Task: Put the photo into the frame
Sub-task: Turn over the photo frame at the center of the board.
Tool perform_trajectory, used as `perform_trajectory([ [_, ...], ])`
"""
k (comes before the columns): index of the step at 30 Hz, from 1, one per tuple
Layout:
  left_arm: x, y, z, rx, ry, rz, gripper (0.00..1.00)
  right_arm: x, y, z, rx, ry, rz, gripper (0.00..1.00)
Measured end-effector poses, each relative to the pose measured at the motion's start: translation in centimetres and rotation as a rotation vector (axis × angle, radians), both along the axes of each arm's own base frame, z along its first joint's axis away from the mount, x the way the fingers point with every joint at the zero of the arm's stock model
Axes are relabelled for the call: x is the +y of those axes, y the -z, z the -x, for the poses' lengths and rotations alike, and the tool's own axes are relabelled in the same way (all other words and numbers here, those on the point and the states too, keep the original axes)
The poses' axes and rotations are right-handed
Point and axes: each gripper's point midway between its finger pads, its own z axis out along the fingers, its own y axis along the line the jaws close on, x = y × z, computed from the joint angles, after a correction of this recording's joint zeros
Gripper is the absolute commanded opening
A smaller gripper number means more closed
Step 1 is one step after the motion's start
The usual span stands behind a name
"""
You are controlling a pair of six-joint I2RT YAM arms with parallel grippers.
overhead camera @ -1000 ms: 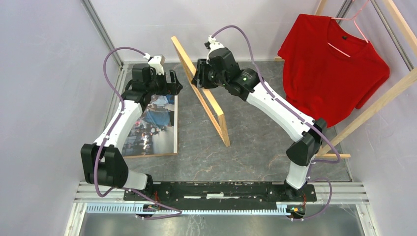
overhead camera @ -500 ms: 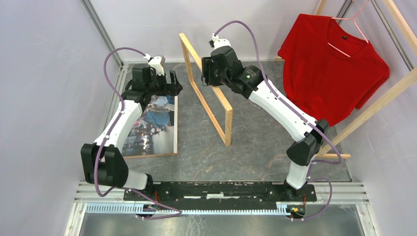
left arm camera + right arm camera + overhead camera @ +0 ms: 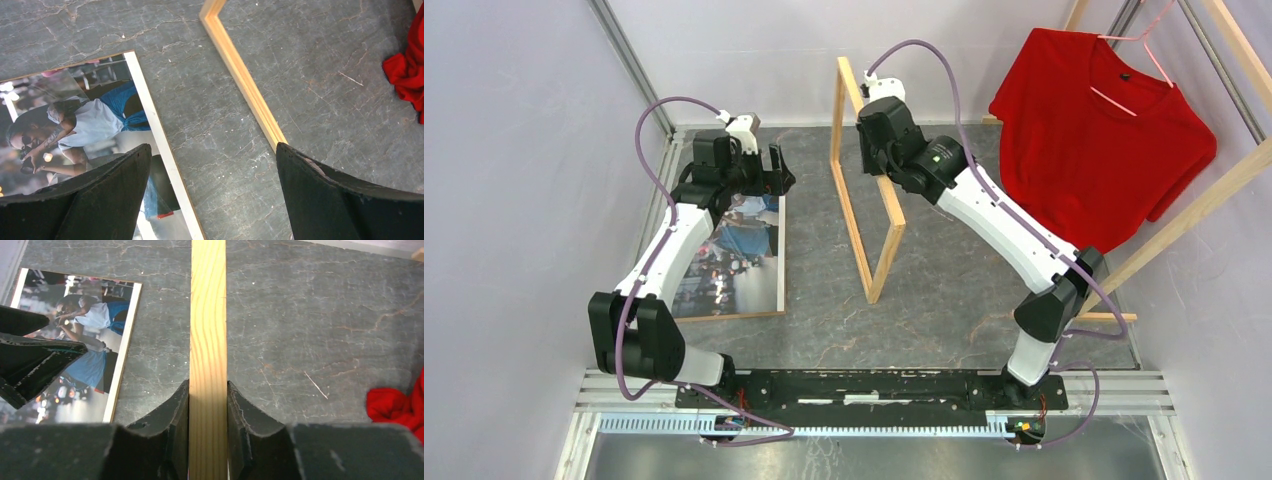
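The frame's raised bar (image 3: 208,315) needs to come down onto the tabletop, so my right gripper should bring it down and to the right in the top view. The empty frame is still standing on edge.
The photo (image 3: 734,270) lies flat on the grey table at the left, with a blue-clad figure showing on its far part (image 3: 85,120). My left gripper (image 3: 776,170) hovers open over its far right corner, and only table lies between the fingers (image 3: 214,150). The light wooden frame (image 3: 887,258) stands on edge in the middle of the table, empty, with the table visible through it. My right gripper (image 3: 866,140) is shut on its raised rail (image 3: 208,315), both pads pressed against the wood (image 3: 208,385). A lower rail (image 3: 240,80) rests on the table beside the photo.
A red T-shirt (image 3: 1104,130) hangs from a wooden-beam rack (image 3: 1204,200) at the right, its hem reaching the table (image 3: 407,65). Pale walls and a metal post (image 3: 629,60) close in the left and back. Bare grey table (image 3: 824,320) lies between the frame and the arm bases.
My right gripper has carried the frame's raised rail to the right, swinging the frame more upright, and has closed tight on the rail. The left arm and the photo have not moved.
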Motion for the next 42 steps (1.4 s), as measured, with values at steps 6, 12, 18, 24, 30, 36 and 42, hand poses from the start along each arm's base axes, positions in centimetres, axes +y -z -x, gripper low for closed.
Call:
perform_trajectory([
  [6, 0.2, 1.1, 0.1, 0.023, 0.017, -0.036, 1.0, -3.8, 0.5, -0.1, 0.02, 0.07, -0.029, 0.25],
  [12, 1.4, 5.8, 0.6, 0.103, 0.035, -0.161, 1.0, -7.4, 1.3, -0.1, 0.037, 0.123, -0.081, 0.23],
  [18, 2.5, 10.5, 1.8, 0.178, 0.043, -0.315, 1.0, -9.7, 2.1, 0.3, 0.016, 0.155, -0.129, 0.24],
  [24, 1.6, 12.9, 3.3, 0.181, 0.098, -0.451, 1.0, -11.6, 3.2, 1.3, 0.0, 0.179, -0.206, 0.24],
  [30, 0.9, 13.7, 2.7, 0.15, 0.109, -0.531, 1.0, -11.8, 9.1, 3.3, 0.092, 0.167, -0.228, 0.23],
  [36, 1.3, 15.9, 2.4, 0.179, 0.115, -0.61, 1.0, -12.7, 18.7, 6.7, 0.348, 0.155, -0.092, 0.23],
  [42, 1.9, 16.0, 1.8, 0.16, 0.102, -0.669, 1.0, -13.8, 19.7, 7.3, 0.375, 0.16, -0.052, 0.24],
])
